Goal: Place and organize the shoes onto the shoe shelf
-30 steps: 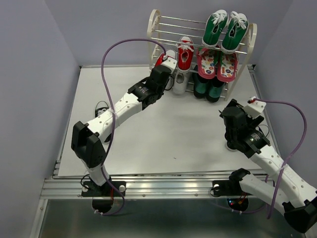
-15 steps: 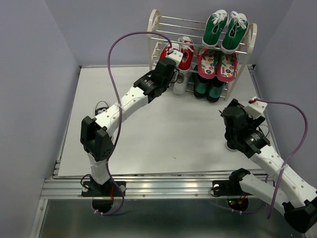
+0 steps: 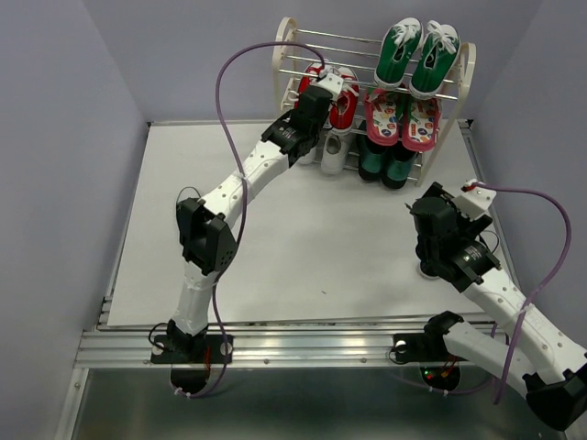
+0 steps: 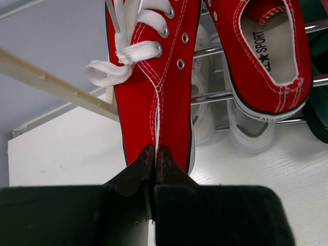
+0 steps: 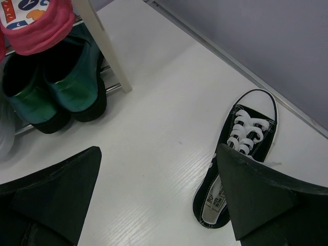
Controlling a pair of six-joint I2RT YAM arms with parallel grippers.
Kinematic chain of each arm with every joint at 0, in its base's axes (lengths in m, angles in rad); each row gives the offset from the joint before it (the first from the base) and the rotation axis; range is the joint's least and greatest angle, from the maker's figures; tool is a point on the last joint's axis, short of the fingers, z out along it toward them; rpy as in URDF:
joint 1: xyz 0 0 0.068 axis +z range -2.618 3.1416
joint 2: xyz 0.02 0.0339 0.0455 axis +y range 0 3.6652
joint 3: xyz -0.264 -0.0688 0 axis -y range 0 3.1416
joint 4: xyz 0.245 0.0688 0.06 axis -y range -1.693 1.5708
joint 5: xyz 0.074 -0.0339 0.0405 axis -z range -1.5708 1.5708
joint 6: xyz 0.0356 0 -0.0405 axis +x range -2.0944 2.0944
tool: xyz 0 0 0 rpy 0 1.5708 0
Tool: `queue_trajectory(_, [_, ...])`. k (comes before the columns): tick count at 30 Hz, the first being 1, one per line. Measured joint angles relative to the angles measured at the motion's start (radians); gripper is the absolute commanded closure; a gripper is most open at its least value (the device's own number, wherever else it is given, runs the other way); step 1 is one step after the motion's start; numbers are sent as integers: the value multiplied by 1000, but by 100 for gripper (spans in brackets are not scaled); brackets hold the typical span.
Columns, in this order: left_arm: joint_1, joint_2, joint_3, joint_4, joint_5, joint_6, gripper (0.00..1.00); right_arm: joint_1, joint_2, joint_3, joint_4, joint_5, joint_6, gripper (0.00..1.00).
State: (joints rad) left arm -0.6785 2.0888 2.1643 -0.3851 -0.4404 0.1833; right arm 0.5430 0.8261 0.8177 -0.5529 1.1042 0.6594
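Observation:
I should slide my left gripper outward into the gap by the shoe shelf's side frame and release the mate of the second red shoe already on the shelf's rods.
My left gripper [image 4: 155, 154] is shut on the heel seam of a red shoe [image 4: 154, 92] with white laces, held at the left of the shoe shelf's [image 3: 282, 46] middle tier. In the top view the left gripper [image 3: 316, 101] hides most of that shoe. The second red shoe [image 4: 266, 56] lies beside it on the rods. White shoes [image 3: 332, 151] sit on the bottom tier below. My right gripper [image 5: 159, 189] is open above the table, with one black shoe [image 5: 241, 148] lying under its right finger [image 5: 266, 200].
A bright green pair [image 3: 417, 55] stands on the top tier, a pink patterned pair [image 3: 402, 117] on the middle tier's right, and a dark green pair [image 5: 51, 92] on the bottom right. Grey walls close in at the back and both sides.
My left arm has stretched forward and carried the red shoe farther in at the shelf's middle tier. The right arm has not moved.

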Motion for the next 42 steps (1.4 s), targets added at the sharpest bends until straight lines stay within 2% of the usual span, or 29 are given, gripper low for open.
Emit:
queue_trajectory(7, [19,98,110,31,-12,26,100,0,17,-1,0,21,0,0])
queue_trajectory(20, [36,170,127,150,-9,48,100,0,72,-4,2,35,0,0])
queue_trajectory(42, [65,195,137,261,23,50,100,0,84,-4,3,39,0,0])
